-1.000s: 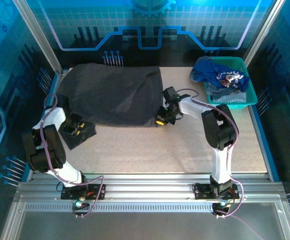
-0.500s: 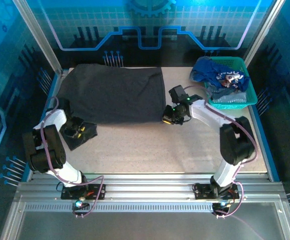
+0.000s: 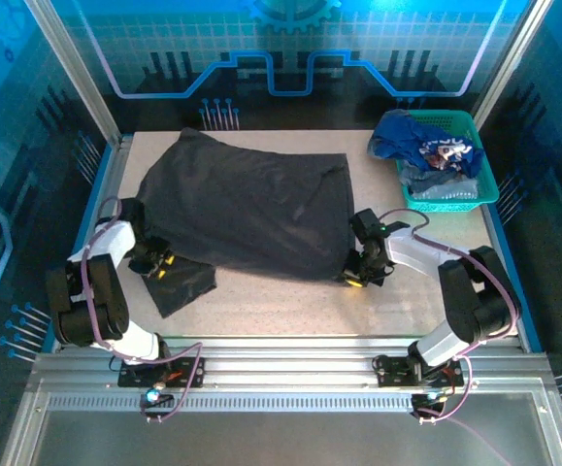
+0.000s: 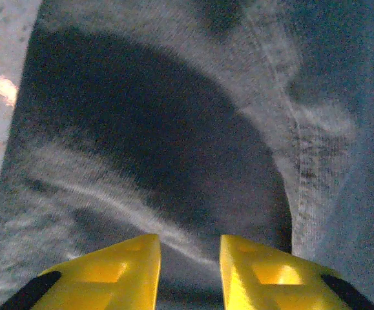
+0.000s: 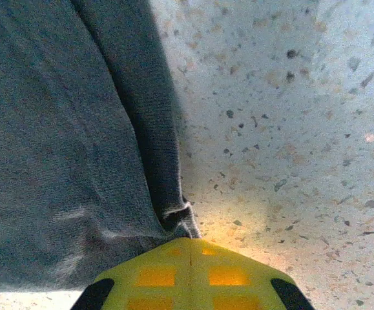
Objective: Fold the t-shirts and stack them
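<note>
The cloth bunches at the gripper's fingers, so next my right gripper will pull away from the left gripper over the bare table (image 3: 382, 292) (image 5: 290, 236) beside the shirt and release the shirt's hem.
A large charcoal-grey t-shirt (image 3: 251, 204) lies spread over the middle of the table, tilted, with a sleeve flap (image 3: 181, 283) at the near left. My left gripper (image 3: 154, 260) sits at the shirt's near left edge. In the left wrist view its yellow fingers (image 4: 135, 265) stand a little apart above the charcoal cloth (image 4: 174, 148), with nothing pinched between them. My right gripper (image 3: 356, 275) is at the shirt's near right corner. Its jaws (image 5: 190, 240) are shut on the hem (image 5: 180, 216). More t-shirts, royal-blue (image 3: 426, 146) and pale grey-blue (image 3: 436, 186), lie in the basket.
A teal mesh basket (image 3: 484, 180) stands at the back right corner. Bare speckled tabletop (image 3: 290, 306) runs along the near edge and to the right of the shirt (image 5: 290, 116). Metal frame rails border the table on both sides.
The right gripper has dragged the shirt's right edge toward the near right. The shirt now lies wider and skewed. The left gripper shifted slightly nearer, and more sleeve cloth lies beside it.
</note>
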`<action>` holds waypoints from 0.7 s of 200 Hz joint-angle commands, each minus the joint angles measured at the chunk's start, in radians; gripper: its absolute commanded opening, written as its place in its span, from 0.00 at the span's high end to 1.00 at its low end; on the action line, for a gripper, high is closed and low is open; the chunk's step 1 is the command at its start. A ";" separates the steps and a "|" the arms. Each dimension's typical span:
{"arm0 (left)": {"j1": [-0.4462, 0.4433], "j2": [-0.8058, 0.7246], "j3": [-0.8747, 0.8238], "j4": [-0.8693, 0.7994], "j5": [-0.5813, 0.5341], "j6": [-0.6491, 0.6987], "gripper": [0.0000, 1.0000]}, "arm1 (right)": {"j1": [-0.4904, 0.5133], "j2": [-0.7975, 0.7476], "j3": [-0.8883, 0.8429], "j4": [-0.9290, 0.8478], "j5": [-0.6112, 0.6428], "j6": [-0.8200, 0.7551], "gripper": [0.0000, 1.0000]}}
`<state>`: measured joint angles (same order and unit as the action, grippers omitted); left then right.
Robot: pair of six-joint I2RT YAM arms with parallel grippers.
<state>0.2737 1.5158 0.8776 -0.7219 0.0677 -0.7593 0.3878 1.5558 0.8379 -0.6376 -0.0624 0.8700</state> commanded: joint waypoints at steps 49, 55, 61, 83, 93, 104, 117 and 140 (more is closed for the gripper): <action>-0.010 -0.129 -0.060 -0.136 -0.016 0.021 0.51 | -0.183 -0.080 0.065 -0.145 0.072 -0.127 1.00; -0.010 -0.129 -0.068 -0.131 -0.006 0.013 0.53 | -0.190 -0.080 0.061 -0.161 0.067 -0.129 1.00; -0.011 -0.130 -0.074 -0.126 -0.001 0.006 0.55 | -0.192 -0.083 0.053 -0.172 0.055 -0.128 1.00; -0.018 -0.146 -0.088 -0.107 -0.002 -0.013 0.63 | -0.169 -0.133 -0.035 -0.164 0.036 -0.092 1.00; -0.022 -0.146 -0.087 -0.106 0.000 -0.020 0.65 | -0.165 -0.148 -0.073 -0.153 0.038 -0.074 1.00; -0.026 -0.147 -0.086 -0.105 0.003 -0.025 0.67 | -0.166 -0.143 -0.098 -0.158 0.042 -0.063 1.00; -0.035 -0.153 -0.085 -0.110 -0.002 -0.025 0.68 | -0.169 -0.123 -0.095 -0.189 0.060 -0.058 1.00; -0.039 -0.173 -0.083 -0.134 -0.030 -0.022 0.67 | -0.177 -0.161 -0.053 -0.282 0.136 -0.030 0.69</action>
<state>0.2462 1.3819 0.7944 -0.8116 0.0486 -0.7685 0.2165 1.4296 0.7521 -0.7929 -0.0086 0.8036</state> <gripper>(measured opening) 0.323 0.093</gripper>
